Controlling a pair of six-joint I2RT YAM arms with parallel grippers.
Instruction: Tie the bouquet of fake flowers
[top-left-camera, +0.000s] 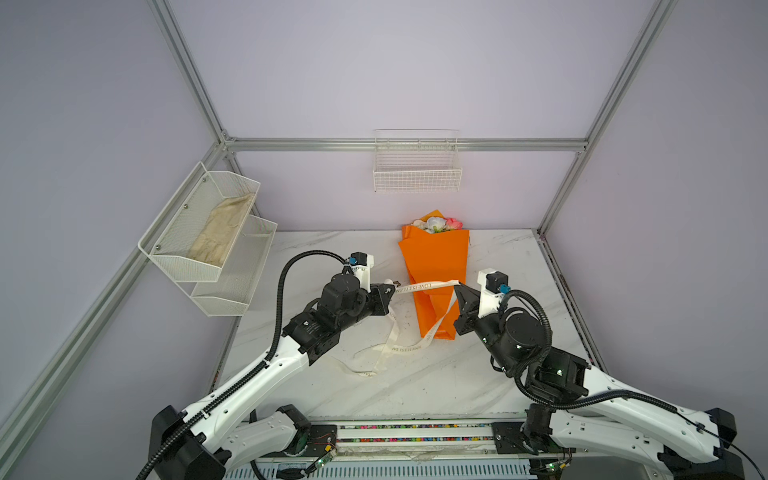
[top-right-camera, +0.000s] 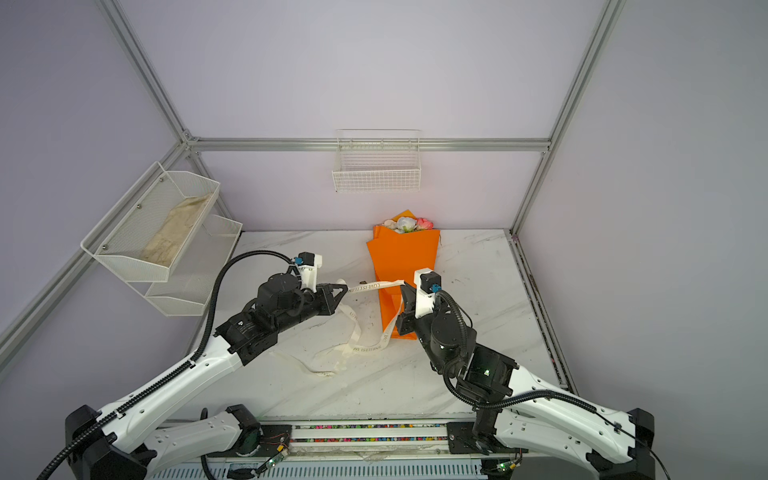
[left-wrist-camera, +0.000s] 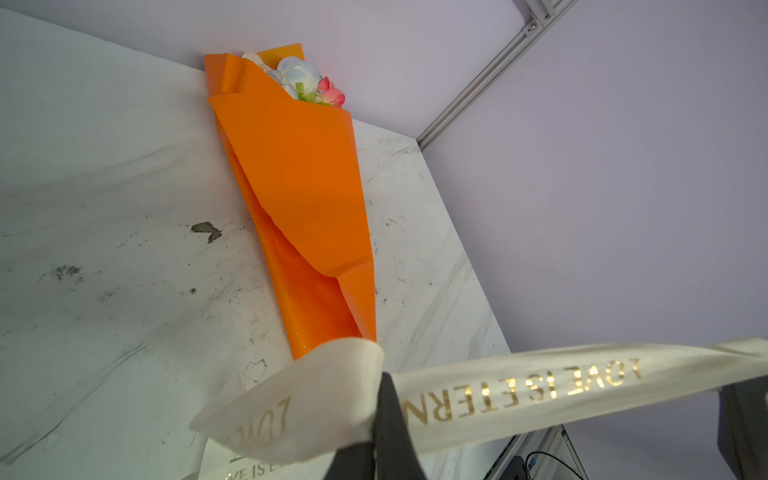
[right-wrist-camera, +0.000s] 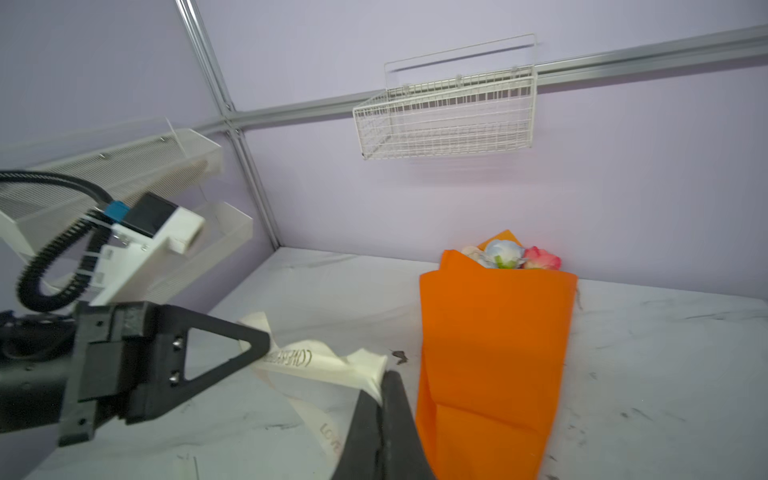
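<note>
The ribbon (top-left-camera: 402, 288) (left-wrist-camera: 361, 396) sits between the fingers of my left gripper, and my right gripper holds it too. Next I should keep my left fingers beside the bouquet's wrap and open them to release it.
The bouquet of fake flowers (top-left-camera: 434, 266) (top-right-camera: 403, 262) lies on the marble table, wrapped in orange paper, its white and pink blooms (left-wrist-camera: 305, 81) (right-wrist-camera: 511, 255) against the back wall. A cream ribbon (top-left-camera: 424, 286) (top-right-camera: 374, 286) with gold lettering is stretched taut above the wrap's lower part. My left gripper (top-left-camera: 392, 291) (left-wrist-camera: 384, 399) is shut on the ribbon at the wrap's left. My right gripper (top-left-camera: 457, 286) (right-wrist-camera: 384, 386) is shut on the ribbon at the wrap's right. The rest of the ribbon (top-left-camera: 399, 345) trails loosely over the table in front.
A white wire basket (top-left-camera: 417, 174) hangs on the back wall above the bouquet. A two-tier mesh shelf (top-left-camera: 232, 286) on the left wall holds a beige cloth (top-left-camera: 222, 230). The table (top-left-camera: 415, 386) is marble with dark scuffs (left-wrist-camera: 206, 230).
</note>
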